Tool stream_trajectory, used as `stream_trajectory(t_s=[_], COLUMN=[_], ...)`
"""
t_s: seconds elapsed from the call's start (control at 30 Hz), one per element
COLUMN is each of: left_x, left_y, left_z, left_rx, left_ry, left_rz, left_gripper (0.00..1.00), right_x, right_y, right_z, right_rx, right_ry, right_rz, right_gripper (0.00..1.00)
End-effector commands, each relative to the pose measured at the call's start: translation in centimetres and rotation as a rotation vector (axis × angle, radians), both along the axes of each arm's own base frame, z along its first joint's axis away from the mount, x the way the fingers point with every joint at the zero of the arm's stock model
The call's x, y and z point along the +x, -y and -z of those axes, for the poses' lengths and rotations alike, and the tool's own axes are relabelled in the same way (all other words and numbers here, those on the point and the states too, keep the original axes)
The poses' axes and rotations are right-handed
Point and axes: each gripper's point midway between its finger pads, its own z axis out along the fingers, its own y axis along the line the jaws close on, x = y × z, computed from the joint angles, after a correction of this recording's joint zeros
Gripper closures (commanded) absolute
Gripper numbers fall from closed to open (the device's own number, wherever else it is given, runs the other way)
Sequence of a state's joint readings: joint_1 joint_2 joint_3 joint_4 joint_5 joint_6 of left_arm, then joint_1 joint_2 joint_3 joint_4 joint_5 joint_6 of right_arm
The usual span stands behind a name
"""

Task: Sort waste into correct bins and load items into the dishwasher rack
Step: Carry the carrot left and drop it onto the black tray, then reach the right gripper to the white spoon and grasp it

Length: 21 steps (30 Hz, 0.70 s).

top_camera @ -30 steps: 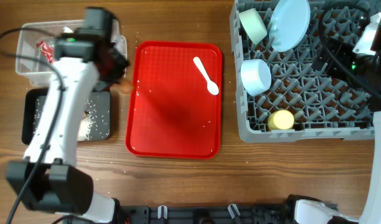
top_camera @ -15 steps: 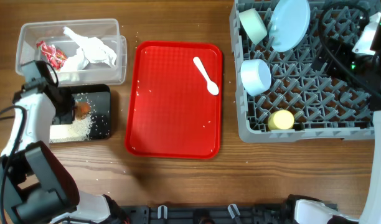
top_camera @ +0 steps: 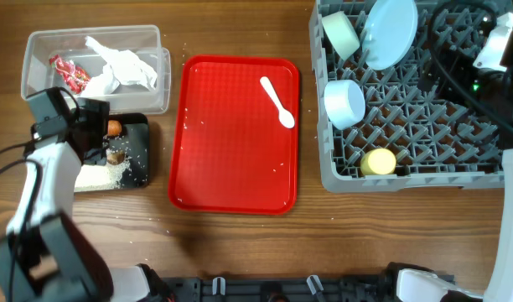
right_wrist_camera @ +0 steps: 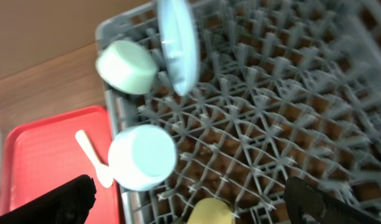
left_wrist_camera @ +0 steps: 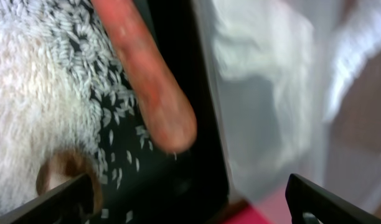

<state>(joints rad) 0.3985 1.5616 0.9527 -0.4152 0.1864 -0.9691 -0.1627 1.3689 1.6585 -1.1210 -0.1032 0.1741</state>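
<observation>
I need to move my right gripper to the left in the overhead view and down onto the white spoon's handle (top_camera: 275,99) next, because the spoon is still outside the grey rack (top_camera: 407,176).
The orange carrot (left_wrist_camera: 147,81) (top_camera: 114,127) lies free in the black tray (top_camera: 137,134) beside loose white rice (left_wrist_camera: 35,93) (top_camera: 97,174) and a brown scrap (left_wrist_camera: 66,171). My left gripper (left_wrist_camera: 190,200) (top_camera: 99,132) hovers just over it, open, with nothing between its fingers. The clear tub (top_camera: 160,84) holds the red wrapper (top_camera: 69,71) and crumpled tissue (top_camera: 122,65). A white spoon (top_camera: 277,101) (right_wrist_camera: 94,162) lies on the red tray (top_camera: 235,159). The grey rack (top_camera: 407,176) holds the plate (right_wrist_camera: 178,43), green bowl (right_wrist_camera: 125,67), blue bowl (right_wrist_camera: 142,157) and yellow cup (right_wrist_camera: 209,213). My right gripper (right_wrist_camera: 197,205) hangs open above the rack.
The clear tub's wall (left_wrist_camera: 271,93) stands right beside the black tray's rim (left_wrist_camera: 203,149). The right arm (top_camera: 483,75) and its cables cover the rack's right side. A few rice grains are scattered on the wood around the tray.
My left gripper carried the carrot from beside the tub down into the black tray, then opened and let it go. The right arm has not moved.
</observation>
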Motion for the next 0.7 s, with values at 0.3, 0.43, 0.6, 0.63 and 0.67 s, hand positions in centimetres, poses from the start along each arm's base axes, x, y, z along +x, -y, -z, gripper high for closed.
stream_trajectory(t_s=[0.3, 0.43, 0.6, 0.63, 0.67], left_x=[-2.3, -3.5, -3.8, -3.5, -3.2], left_y=[17.7, 19.8, 19.1, 19.2, 19.3], left_z=[-9.3, -11.0, -12.8, -12.0, -11.1], left_rx=[0.331, 0.408, 0.441, 0.435, 0.428], left_ry=[0.186, 0.131, 0.013, -0.011, -0.034], left_rz=[0.801, 0.866, 0.915, 0.918, 0.921], left_gripper=[0.06, 0.06, 0.04, 0.01, 0.00], right_x=[3.0, 4.5, 5.3, 5.4, 5.7], right_y=[-17.1, -19.4, -24.8, -26.4, -27.6], right_z=[-0.6, 1.7, 4.8, 6.0, 7.4], right_rx=[0.055, 0.060, 0.032, 0.001, -0.035], right_ry=[0.118, 0.073, 0.035, 0.025, 0.008], right_rz=[-0.531, -0.559, -0.655, -0.671, -0.679], right_gripper=[0.01, 0.03, 0.05, 0.05, 0.05])
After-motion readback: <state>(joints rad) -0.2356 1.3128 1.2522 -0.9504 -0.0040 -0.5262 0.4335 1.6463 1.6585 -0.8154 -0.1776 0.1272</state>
